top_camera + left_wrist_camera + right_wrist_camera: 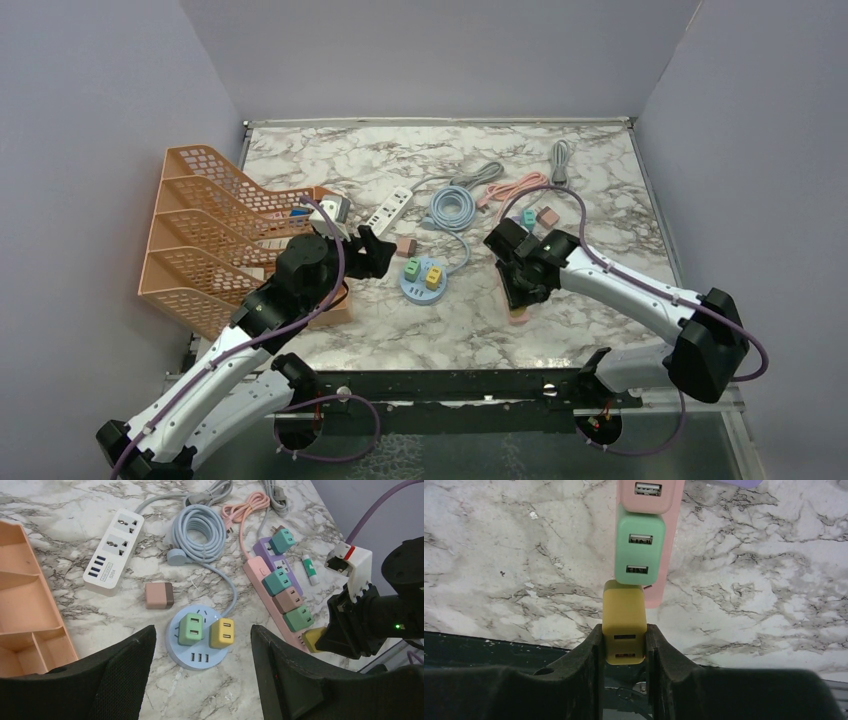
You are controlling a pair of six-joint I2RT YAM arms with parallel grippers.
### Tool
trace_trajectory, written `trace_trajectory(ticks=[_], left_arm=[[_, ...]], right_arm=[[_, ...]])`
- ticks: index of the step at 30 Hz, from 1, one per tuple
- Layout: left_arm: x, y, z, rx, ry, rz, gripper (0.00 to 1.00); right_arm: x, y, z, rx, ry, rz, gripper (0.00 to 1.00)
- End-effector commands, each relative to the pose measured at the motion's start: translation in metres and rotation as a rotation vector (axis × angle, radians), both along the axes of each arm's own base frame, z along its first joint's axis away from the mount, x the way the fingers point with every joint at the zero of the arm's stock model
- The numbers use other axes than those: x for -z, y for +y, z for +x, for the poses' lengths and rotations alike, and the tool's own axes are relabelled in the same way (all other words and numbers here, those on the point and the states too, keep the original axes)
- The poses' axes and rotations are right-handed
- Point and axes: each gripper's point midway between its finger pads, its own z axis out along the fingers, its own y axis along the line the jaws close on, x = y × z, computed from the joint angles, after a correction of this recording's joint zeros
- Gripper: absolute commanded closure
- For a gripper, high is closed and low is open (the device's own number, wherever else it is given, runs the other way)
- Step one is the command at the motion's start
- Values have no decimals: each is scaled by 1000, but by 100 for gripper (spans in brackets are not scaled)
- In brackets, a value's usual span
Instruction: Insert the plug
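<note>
A slot beside the green plug is still uncovered, so the robot's right gripper next needs to lower the yellow plug onto the pink power strip's near end [520,319] [651,594] and let go of it there.
A yellow plug [624,611] is clamped between my right gripper's [624,630] fingers, which are shut on its sides. The plug sits at the near end of the pink power strip [672,525], directly below a green plug [639,545] seated in that strip. I cannot tell whether its prongs are in the socket. In the left wrist view the same yellow plug [312,639] shows beside the strip [254,573], half hidden by the right gripper. My left gripper [202,631] hangs open above a round blue power strip [197,656], holding nothing.
The round strip carries a green plug [190,628] and a yellow one [221,633]. A loose pink-brown plug [159,595], a white power strip [113,550] and a coiled blue cable [198,530] lie behind it. An orange file rack [200,240] stands at the left.
</note>
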Motion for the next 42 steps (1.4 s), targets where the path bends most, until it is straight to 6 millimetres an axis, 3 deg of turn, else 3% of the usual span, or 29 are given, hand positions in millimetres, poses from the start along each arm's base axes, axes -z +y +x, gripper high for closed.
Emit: trace_trajectory(ticks=[1, 14, 28, 33, 36, 42], left_arm=[[-18, 1, 7, -23, -68, -27, 29], [-20, 6, 13, -60, -81, -11, 29], [-16, 5, 16, -52, -93, 19, 28], [-13, 6, 16, -54, -93, 28, 28], [-11, 6, 16, -53, -90, 35, 28], [-8, 6, 15, -51, -86, 37, 28]], right_arm=[[7, -3, 7, -21, -15, -45, 99], [23, -18, 9, 77, -4, -148, 99], [9, -23, 23, 136, -60, -197, 99], [5, -5, 27, 87, -75, -100, 99], [9, 10, 17, 44, -22, -15, 99], [8, 7, 6, 55, -1, 14, 99]])
